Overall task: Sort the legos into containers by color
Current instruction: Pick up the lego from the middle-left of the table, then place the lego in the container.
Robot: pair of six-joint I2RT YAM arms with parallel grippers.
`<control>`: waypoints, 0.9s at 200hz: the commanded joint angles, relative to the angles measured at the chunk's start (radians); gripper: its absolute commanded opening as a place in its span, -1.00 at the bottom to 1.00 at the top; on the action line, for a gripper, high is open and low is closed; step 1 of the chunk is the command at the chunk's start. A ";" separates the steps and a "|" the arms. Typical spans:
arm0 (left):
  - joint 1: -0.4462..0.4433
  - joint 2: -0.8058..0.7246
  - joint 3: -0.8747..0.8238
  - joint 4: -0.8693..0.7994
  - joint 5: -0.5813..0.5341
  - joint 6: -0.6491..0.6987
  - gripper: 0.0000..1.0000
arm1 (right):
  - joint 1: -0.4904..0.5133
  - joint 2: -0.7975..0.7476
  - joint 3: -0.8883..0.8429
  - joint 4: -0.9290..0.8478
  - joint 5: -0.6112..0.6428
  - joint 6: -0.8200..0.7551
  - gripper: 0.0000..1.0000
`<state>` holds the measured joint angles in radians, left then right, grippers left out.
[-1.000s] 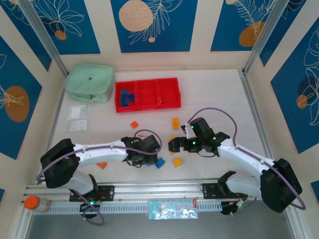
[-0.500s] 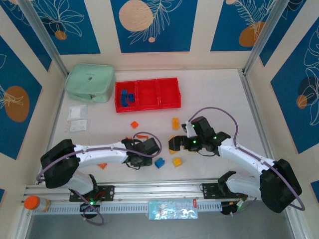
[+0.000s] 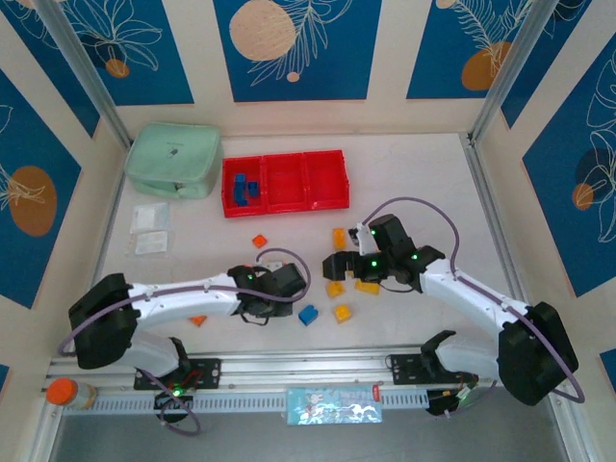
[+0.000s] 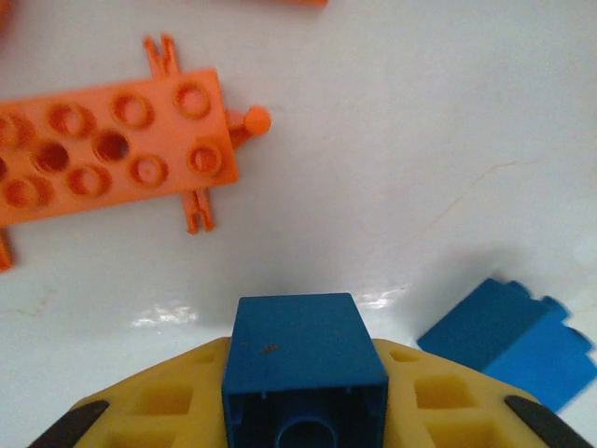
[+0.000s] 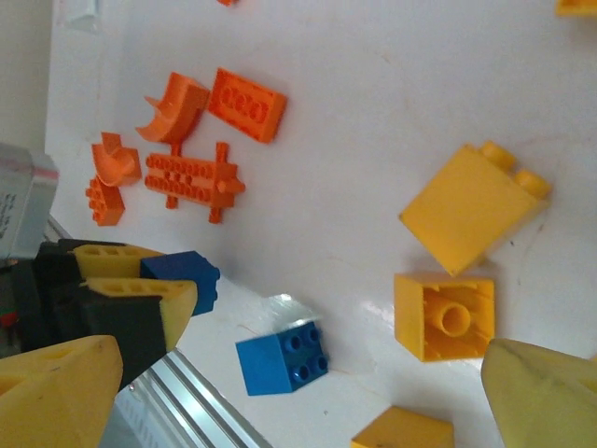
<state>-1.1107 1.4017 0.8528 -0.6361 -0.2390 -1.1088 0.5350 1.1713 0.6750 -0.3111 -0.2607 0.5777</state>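
My left gripper should next move its blue lego cube outward over the red bin [image 3: 246,190] beside the mint pouch and release it there, as blue legos are already inside.
My left gripper [image 4: 303,406] is shut on a blue lego cube [image 4: 303,359], its yellow pads [image 4: 154,411] pressed on both sides. In the top view this gripper [image 3: 272,298] sits front centre-left. A second blue lego [image 3: 308,314] lies loose just to its right. My right gripper [image 3: 337,267] hangs open over yellow legos [image 3: 335,288]; in its wrist view the loose blue cube [image 5: 282,357] and a yellow cube [image 5: 445,315] lie between its wide fingertips [image 5: 56,392]. The red containers [image 3: 285,204] stand at the back, with blue legos [image 3: 245,188] in the left bin.
A flat orange plate [image 4: 112,154] and curved orange pieces [image 5: 173,107] lie by the left gripper. A mint pouch [image 3: 174,159] and clear packets [image 3: 149,229] are at the back left. More loose bricks [image 3: 259,241] lie mid-table. A metal rail [image 3: 308,368] runs along the near edge.
My left gripper has closed on a blue cube and shifted slightly left. The right gripper has moved a little away from me, still wide open.
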 commanded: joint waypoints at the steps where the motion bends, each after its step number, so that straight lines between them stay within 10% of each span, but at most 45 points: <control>1: 0.032 -0.074 0.075 -0.105 -0.089 0.083 -0.71 | -0.006 0.032 0.078 -0.009 -0.049 -0.003 0.98; 118: 0.605 0.033 0.380 -0.019 0.021 0.541 -0.72 | 0.002 0.301 0.327 -0.015 -0.005 -0.061 0.98; 180: 0.718 0.333 0.581 0.059 0.033 0.585 -0.72 | 0.000 0.339 0.367 0.048 0.112 -0.056 0.98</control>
<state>-0.4187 1.6501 1.3399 -0.6056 -0.2142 -0.5674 0.5354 1.4963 1.0046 -0.2901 -0.1970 0.5323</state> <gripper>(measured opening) 0.327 0.991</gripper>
